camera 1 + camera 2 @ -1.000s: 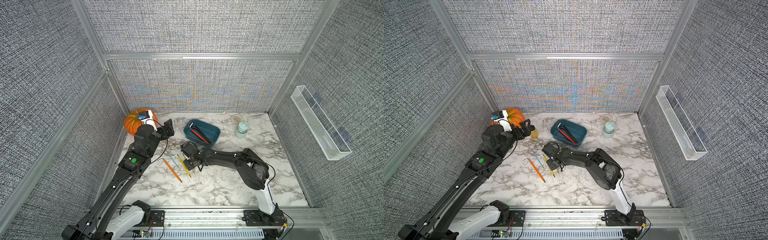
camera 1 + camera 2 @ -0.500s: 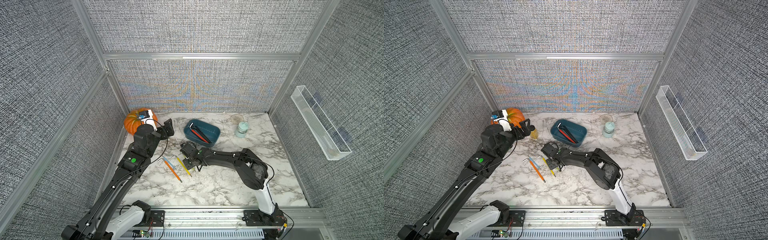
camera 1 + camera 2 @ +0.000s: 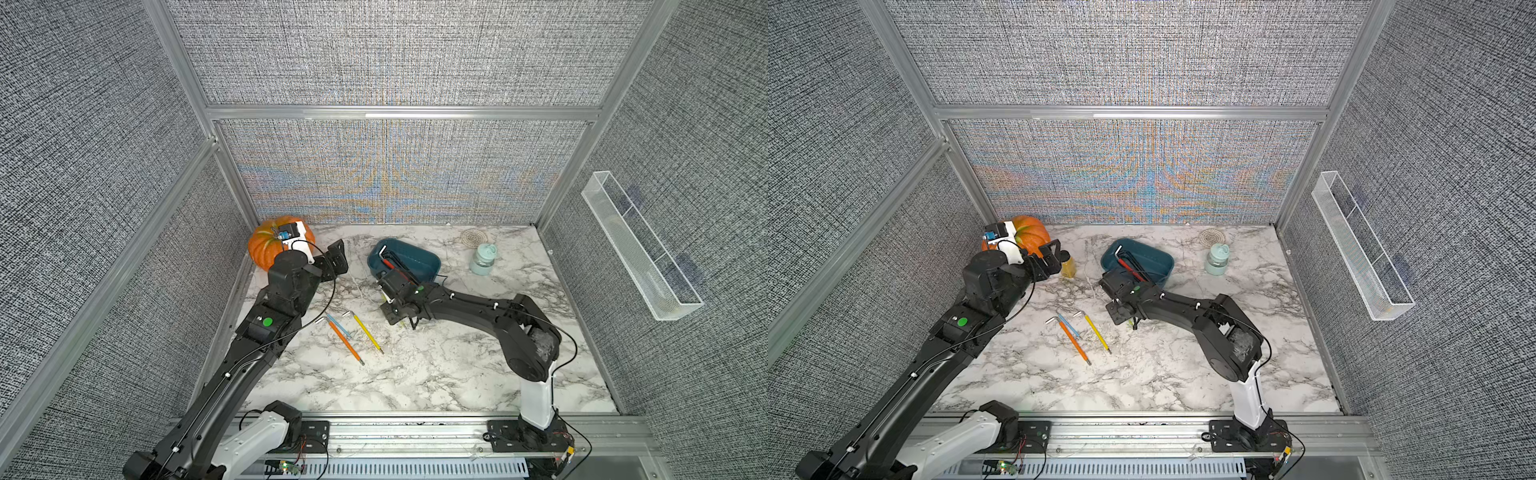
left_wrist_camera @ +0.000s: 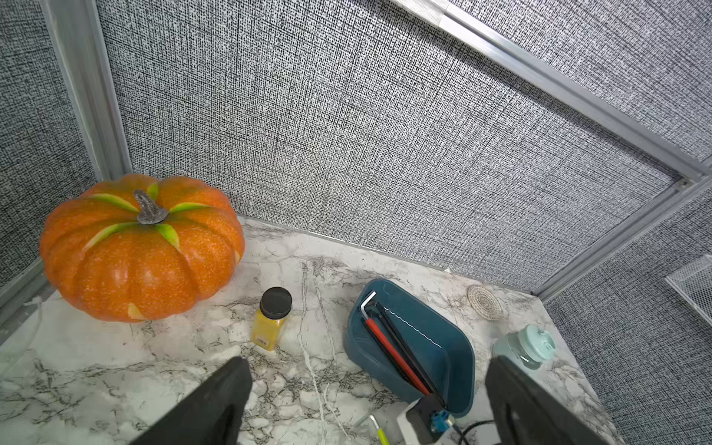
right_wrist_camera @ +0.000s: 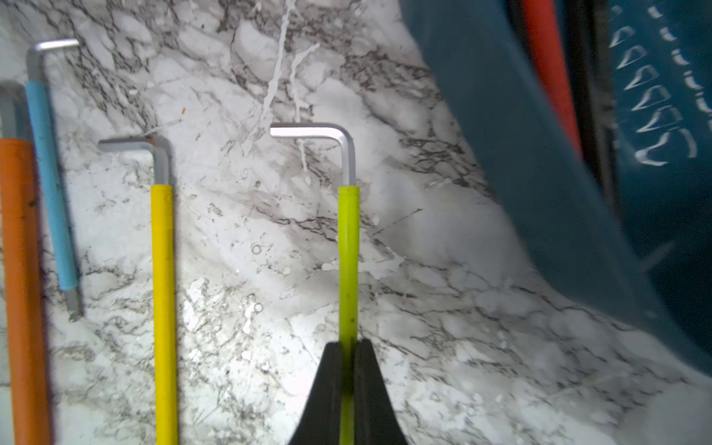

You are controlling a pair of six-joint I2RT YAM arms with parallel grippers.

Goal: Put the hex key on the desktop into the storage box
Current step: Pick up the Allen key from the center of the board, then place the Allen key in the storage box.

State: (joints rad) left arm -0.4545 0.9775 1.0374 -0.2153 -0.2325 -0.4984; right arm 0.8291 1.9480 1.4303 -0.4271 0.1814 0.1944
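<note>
My right gripper should next rise outward over the spot [image 3: 405,262] [image 5: 593,96] beside the red hex key, outward behind the storage box's side, then lower my lime-green hex key and release.
My right gripper [image 5: 348,343] is shut on the shaft of a lime-green hex key [image 5: 348,250], which points toward the storage box [image 5: 520,173]. In both top views this gripper [image 3: 405,320] hovers low over the desktop [image 3: 436,365], just in front of the teal storage box [image 3: 419,259], and hides most of the key. The box holds a red hex key [image 4: 393,354] and a black one. Yellow [image 3: 368,332], blue [image 3: 338,326] and orange [image 3: 345,340] hex keys lie left of the gripper. My left gripper [image 4: 368,362] is open and empty, above the desktop near the pumpkin.
An orange pumpkin [image 3: 266,249] sits in the back left corner with a small yellow jar [image 4: 269,323] beside it. A mint bottle [image 3: 482,259] and a woven coaster [image 3: 473,237] stand right of the box. A clear mesh tray [image 3: 640,249] hangs on the right wall.
My right gripper closed on the lime-green hex key and carried it a little to the right, away from the other keys and nearer the box. The left arm has not moved.
</note>
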